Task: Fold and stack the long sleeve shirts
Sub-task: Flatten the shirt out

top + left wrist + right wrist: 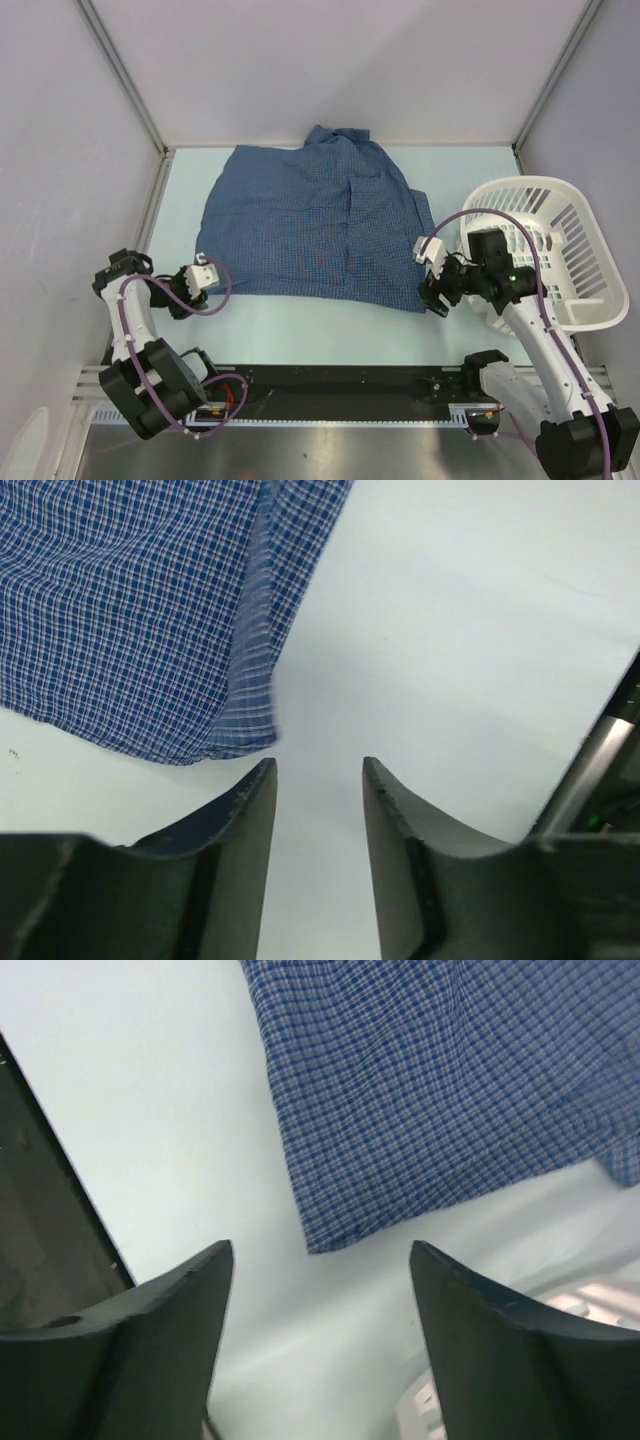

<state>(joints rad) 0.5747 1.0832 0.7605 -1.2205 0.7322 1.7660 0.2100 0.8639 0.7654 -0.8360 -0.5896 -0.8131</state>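
The cloth overlaps the shirt's sleeve by the basket, so my right gripper needs to move outward from the shirt's near corner and lower onto its side edge there.
One medium-blue checked long sleeve shirt (310,225) lies spread flat on the pale table, collar toward the back. My left gripper (197,283) is open and empty, just off the shirt's near-left corner. In the left wrist view the shirt's corner (150,610) lies ahead and left of the gripper (318,765), apart from it. My right gripper (433,280) is wide open and empty at the shirt's near-right corner. In the right wrist view that corner of the shirt (440,1090) lies just ahead of the gripper (320,1250), not touching it.
A white slatted laundry basket (520,185) stands at the right edge, close behind the right arm; part of it shows in the right wrist view (600,1300). A black rail (340,385) runs along the near edge. Walls enclose the back and sides.
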